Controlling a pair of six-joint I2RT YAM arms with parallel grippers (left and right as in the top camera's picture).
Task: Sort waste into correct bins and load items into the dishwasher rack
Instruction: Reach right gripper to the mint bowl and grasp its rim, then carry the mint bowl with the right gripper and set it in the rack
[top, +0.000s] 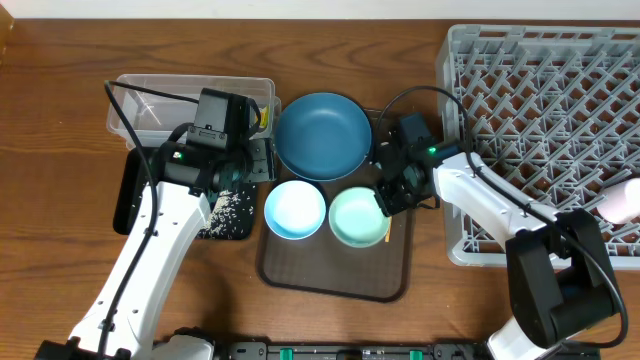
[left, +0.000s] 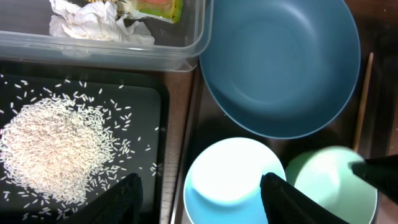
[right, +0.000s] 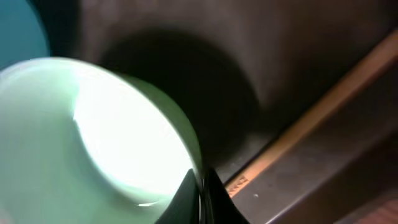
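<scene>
The robot next needs to raise its right gripper, then bring it to the right in the overhead view, over the rack wires outward of the pink cup, because they are empty.
The dark blue plate (top: 323, 133) and a pale blue bowl (top: 295, 210) (top: 357, 217) sit on the brown tray (top: 335, 278), and a mint bowl is held up off it. My right gripper (top: 388, 201) is shut on the mint bowl's rim (right: 194, 152), one finger inside and one outside. A chopstick (right: 323, 109) lies beside it. My left gripper (left: 202, 199) is open above the space between the rice and the pale blue bowl (left: 233, 177). The tissue (left: 93, 22) and wrapper (left: 158, 7) lie in the clear tub (top: 190, 100). Rice (left: 53, 149) is heaped on the black tray (top: 128, 190). The pink cup (top: 625, 200) stands in the grey rack (top: 545, 110).
The rack fills the right side of the wooden table. The clear tub and black tray sit at the left, close against the brown tray. My left arm's cable hangs over the clear tub, my right arm's near the plate.
</scene>
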